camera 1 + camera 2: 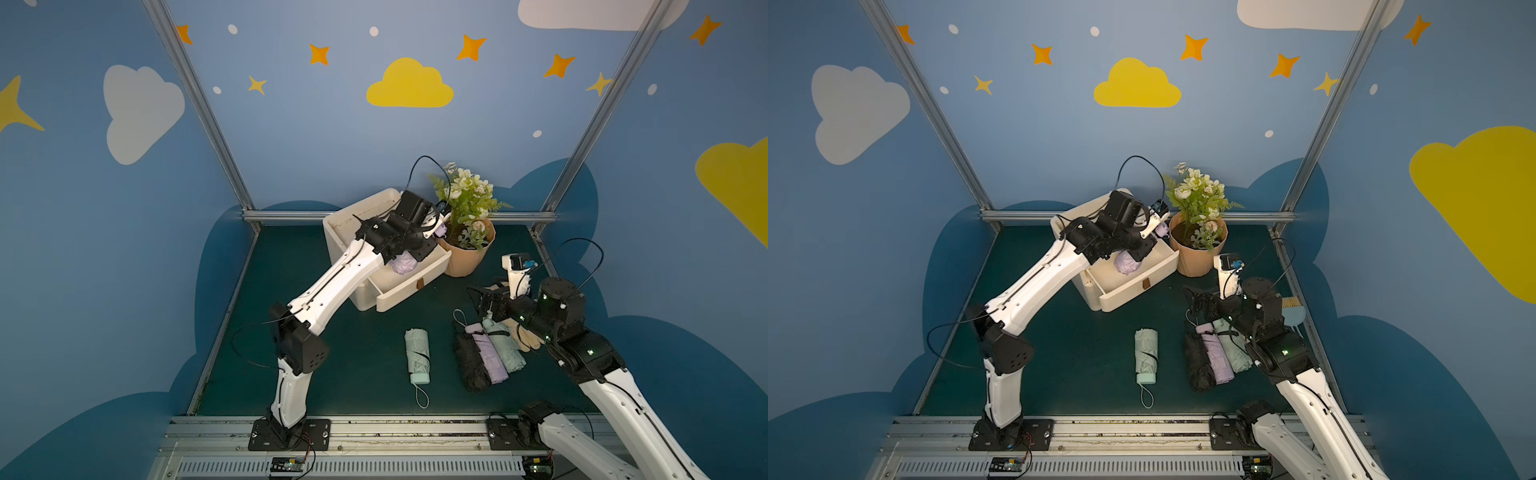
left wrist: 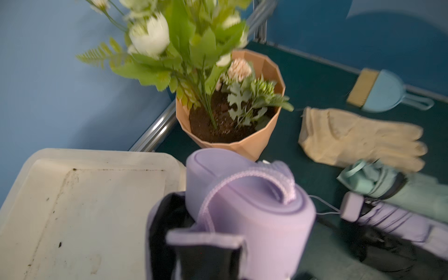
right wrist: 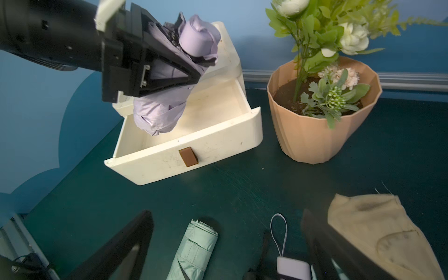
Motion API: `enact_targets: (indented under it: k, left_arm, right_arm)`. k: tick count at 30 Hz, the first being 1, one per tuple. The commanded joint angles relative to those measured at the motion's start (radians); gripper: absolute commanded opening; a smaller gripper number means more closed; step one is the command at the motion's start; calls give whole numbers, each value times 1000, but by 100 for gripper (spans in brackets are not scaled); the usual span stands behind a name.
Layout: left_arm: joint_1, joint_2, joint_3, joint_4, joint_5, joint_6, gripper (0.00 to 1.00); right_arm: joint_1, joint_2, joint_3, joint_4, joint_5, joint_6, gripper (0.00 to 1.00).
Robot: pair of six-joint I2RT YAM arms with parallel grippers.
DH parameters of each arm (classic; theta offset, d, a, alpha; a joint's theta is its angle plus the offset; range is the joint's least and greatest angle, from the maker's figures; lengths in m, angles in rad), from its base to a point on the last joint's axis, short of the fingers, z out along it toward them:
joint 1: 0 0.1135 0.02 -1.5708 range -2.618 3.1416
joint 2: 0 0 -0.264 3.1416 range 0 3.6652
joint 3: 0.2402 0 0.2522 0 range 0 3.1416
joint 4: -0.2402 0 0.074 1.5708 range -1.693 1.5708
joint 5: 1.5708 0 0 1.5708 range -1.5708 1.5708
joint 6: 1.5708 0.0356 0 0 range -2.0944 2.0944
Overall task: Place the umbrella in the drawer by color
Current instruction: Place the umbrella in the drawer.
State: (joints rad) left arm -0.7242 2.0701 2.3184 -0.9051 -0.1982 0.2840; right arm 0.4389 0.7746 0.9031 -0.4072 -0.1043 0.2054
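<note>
My left gripper will go down toward the bottom of the pulled-out drawer point(image 1: 426, 263), lay the tilted purple umbrella flat and let go of it, because the drawer is open below.
My left gripper point(image 3: 191, 72) is shut on a folded purple umbrella point(image 1: 402, 264) point(image 3: 167, 106) and holds it tilted above the cream drawer point(image 1: 415, 286) point(image 3: 218, 145), which stands pulled out of its cream box point(image 1: 345, 232). The umbrella's handle end point(image 2: 254, 206) points towards the plant. My right gripper point(image 1: 484, 301) point(image 3: 225, 242) hangs open and empty over a pile of three folded umbrellas: black point(image 1: 471, 363), purple point(image 1: 488, 353) and green point(image 1: 505, 345). Another green umbrella point(image 1: 417, 351) point(image 3: 194, 249) lies alone on the mat in front of the drawer.
A peach flower pot point(image 1: 469, 253) point(image 3: 315, 126) stands right beside the drawer. A cream glove point(image 2: 358, 138) point(image 3: 378, 232) lies behind the pile, under my right arm. A blue dustpan with brush point(image 2: 378, 92) sits by the right wall.
</note>
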Motion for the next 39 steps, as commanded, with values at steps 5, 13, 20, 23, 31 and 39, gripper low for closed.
enact_targets:
  k: [5,13,20,23,31,39]
  left_arm:
    - [-45,237,303,-305,-317,162,3]
    - [-45,254,289,-314,-394,179,21]
    - [-41,236,256,-306,-462,201,35]
    - [-38,237,249,-296,-472,216,50]
    - [-38,223,249,-273,-491,244,71]
    - [-29,208,237,-273,-501,259,80]
  right_arm:
    - [-17,-3,-52,-36,38,60,98]
    - [-35,25,-53,-35,-3,72,98]
    - [-45,45,-58,-15,-31,83,98]
    - [-49,46,-57,-15,-40,83,98]
    - [-62,49,-64,-15,-57,89,98]
    - [-71,57,-63,-7,-67,101,98]
